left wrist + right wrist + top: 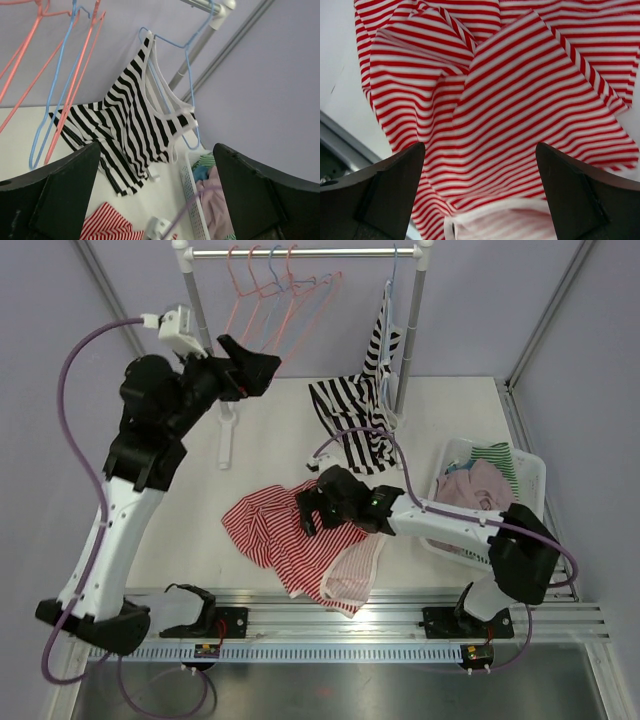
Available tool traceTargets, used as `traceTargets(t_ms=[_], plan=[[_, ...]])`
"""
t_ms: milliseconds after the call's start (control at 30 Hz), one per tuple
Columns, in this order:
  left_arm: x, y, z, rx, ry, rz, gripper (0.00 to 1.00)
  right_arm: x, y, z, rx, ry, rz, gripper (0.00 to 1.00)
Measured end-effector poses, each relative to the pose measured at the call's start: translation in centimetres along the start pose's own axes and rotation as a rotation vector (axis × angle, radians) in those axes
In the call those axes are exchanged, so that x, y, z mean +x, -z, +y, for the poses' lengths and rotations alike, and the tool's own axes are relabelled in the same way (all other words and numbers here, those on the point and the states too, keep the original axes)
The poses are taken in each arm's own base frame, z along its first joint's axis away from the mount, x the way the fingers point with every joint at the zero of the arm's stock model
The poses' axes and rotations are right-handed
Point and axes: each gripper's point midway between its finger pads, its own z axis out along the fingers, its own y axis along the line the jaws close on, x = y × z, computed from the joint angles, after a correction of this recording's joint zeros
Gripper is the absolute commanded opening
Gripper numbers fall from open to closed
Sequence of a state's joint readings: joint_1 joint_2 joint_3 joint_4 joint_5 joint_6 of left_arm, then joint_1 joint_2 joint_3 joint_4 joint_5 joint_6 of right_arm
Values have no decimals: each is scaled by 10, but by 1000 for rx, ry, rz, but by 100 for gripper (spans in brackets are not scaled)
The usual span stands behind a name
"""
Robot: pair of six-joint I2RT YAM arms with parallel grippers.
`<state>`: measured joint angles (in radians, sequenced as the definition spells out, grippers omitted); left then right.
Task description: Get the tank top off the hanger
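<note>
The crease in the red-and-white top lies below my right gripper's fingers and to their left in the top view, so my right gripper will lower sideways onto it next.
A black-and-white striped tank top [360, 420] hangs by one strap from a blue hanger [390, 285] at the right end of the rail, and its lower part lies on the table. The left wrist view shows the same top [130, 110] draped off the blue hanger [186, 55]. My left gripper [262, 368] is raised beside the empty hangers, left of that top, open and empty [157, 200]. A red-and-white striped tank top [290, 535] lies crumpled on the table. My right gripper [305, 512] hovers just above it, open, with the fabric [495, 100] below its fingers.
Several empty pink and blue hangers [280, 290] hang on the white rail [300, 253]. The rack's right pole [410, 340] stands behind the striped top, and a white foot [226, 440] lies on the table. A white basket [528, 468] of clothes sits at the right.
</note>
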<state>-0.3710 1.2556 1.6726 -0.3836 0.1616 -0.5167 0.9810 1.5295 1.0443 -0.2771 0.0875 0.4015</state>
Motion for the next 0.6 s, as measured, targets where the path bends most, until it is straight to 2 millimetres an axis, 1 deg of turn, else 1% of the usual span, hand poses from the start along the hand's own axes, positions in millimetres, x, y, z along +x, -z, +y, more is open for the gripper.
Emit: traceTargets(t_ms=[67,100,133,200,300,367,433,500,533,567,600], plan=[[-1,34,-6,14,-11,-38,99,-4,-19,7,26,34,3,99],[1,51,-5,12,-17,-54,99,-6,-28,10,39,51,1,99],[5,66,-4,8,-23,-68,99,-8,-36,12,50,64,-1,99],[12,90,2,-14,-32,-88,99,-9,-53,15,75,84,6,99],[26,124,17,-74,-51,-112,99,-3,-81,8,136,102,37,99],[35,141,29,-122,-64,-116,99,8,-100,-1,188,110,74,98],[42,155,39,-163,-82,-116,99,22,-114,-11,231,123,112,86],[49,165,47,-201,-100,-109,99,20,-117,-13,251,130,98,61],[51,170,52,-221,-110,-104,99,20,-117,-14,256,131,97,38],[53,173,55,-238,-122,-97,99,20,-117,-15,259,132,95,30],[56,176,59,-253,-134,-91,99,19,-117,-15,258,127,92,23]])
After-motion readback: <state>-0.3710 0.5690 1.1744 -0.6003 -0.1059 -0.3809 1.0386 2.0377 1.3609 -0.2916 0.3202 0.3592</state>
